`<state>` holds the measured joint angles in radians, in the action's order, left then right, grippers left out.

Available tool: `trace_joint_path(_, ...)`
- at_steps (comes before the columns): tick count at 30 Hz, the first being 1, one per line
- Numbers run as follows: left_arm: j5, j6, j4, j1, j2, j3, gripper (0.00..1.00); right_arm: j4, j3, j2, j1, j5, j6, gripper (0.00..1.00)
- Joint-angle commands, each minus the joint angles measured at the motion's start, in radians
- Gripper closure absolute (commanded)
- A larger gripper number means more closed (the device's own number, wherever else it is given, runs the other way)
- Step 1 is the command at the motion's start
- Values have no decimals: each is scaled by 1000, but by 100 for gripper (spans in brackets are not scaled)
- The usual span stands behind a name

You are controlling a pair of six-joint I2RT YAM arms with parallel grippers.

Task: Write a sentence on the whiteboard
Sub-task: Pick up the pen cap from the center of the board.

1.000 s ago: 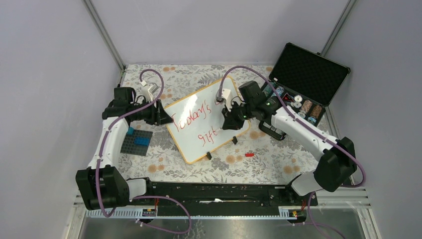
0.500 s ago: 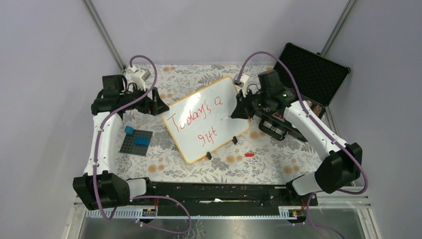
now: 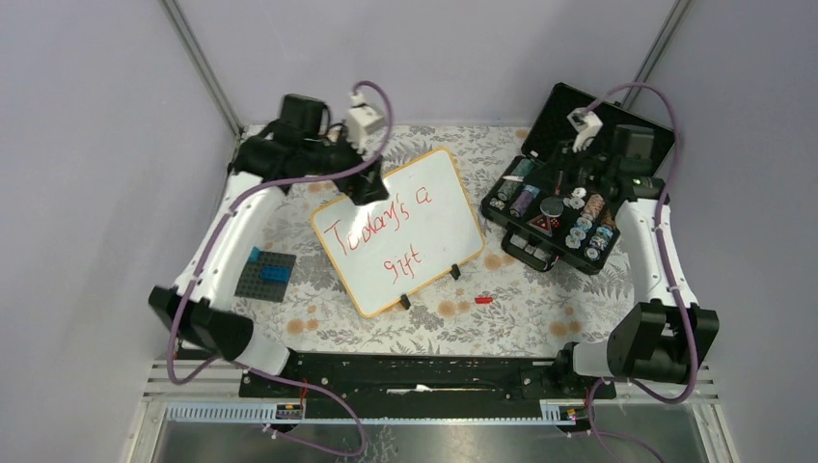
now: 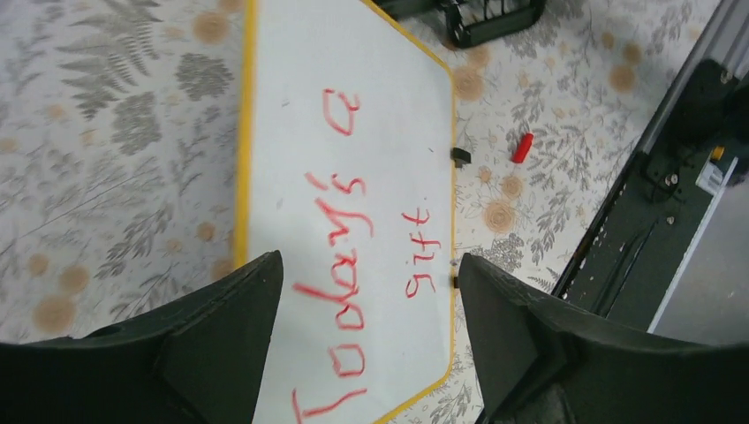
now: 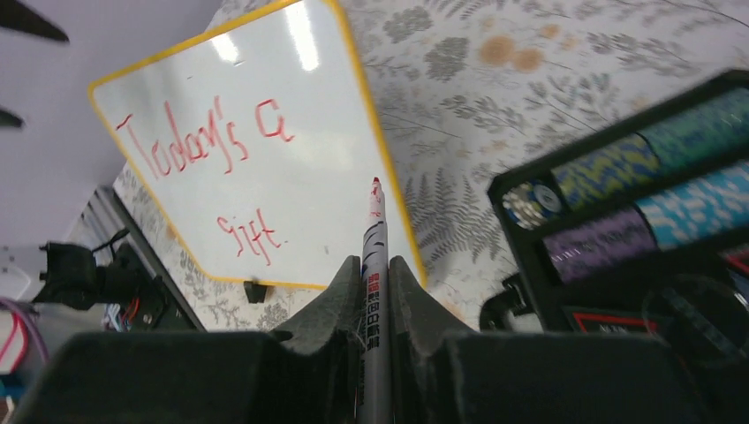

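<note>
The marker's tip is still bare, so the robot will move its left gripper back across the board (image 4: 291, 106) and lower it, open, around the loose red marker cap (image 4: 523, 148).
The whiteboard (image 3: 446, 191) lies tilted in the middle of the table, white with a yellow rim. The sentence (image 3: 378, 230) on it reads "Today's a gift" in red. My left gripper (image 3: 370, 185) hovers open and empty over the board's far left edge. In the left wrist view its wide-apart fingers (image 4: 368, 265) frame the board (image 4: 291, 106) and the sentence (image 4: 349, 216). My right gripper (image 3: 567, 177) is raised over the black case, to the right of the board. It is shut on a red-tipped marker (image 5: 374, 252), tip pointing towards the board (image 5: 300, 97).
An open black foam-lined case (image 3: 603, 135) with poker chips (image 5: 618, 177) stands at the back right. A red marker cap (image 3: 483, 300) lies on the cloth below the board. A grey baseplate with blue bricks (image 3: 265, 275) sits on the left. The black case has a carrying handle at its front.
The right gripper has lifted off the board and swung right over the case with the marker. The left gripper has left the board's left edge and moved up to its far side.
</note>
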<state>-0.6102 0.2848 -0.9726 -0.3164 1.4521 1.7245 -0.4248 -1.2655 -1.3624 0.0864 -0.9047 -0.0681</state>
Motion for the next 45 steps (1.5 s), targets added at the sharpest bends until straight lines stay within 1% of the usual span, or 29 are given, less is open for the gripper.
trace_joint_path(1,171,49,-36,-226,132,87,24,95,50,56,117,-70,120,100)
trace_joint_path(4,260,88,-37,-403,240,122,25,143,84,74,171,-78,167,100)
trace_joint_path(7,286,106,-22,-539,358,166,26,172,99,82,195,-82,196,100)
trace_joint_path(9,262,91,47,-587,405,153,27,172,102,83,198,-70,193,100)
trace_joint_path(12,218,66,177,-640,463,92,29,173,108,80,200,-63,188,100)
trace_joint_path(15,201,55,234,-682,531,82,31,172,114,76,202,-62,182,100)
trace_joint_path(19,214,45,299,-720,583,33,32,172,119,82,205,-58,172,100)
trace_joint_path(22,251,21,356,-728,610,-13,34,174,119,87,208,-54,165,100)
trace_joint_path(25,266,12,379,-730,640,-34,36,175,119,88,208,-60,165,100)
trace_joint_path(37,286,24,385,-750,724,-29,38,173,126,96,208,-75,161,100)
trace_joint_path(45,312,33,385,-772,756,-29,43,173,131,98,210,-80,158,100)
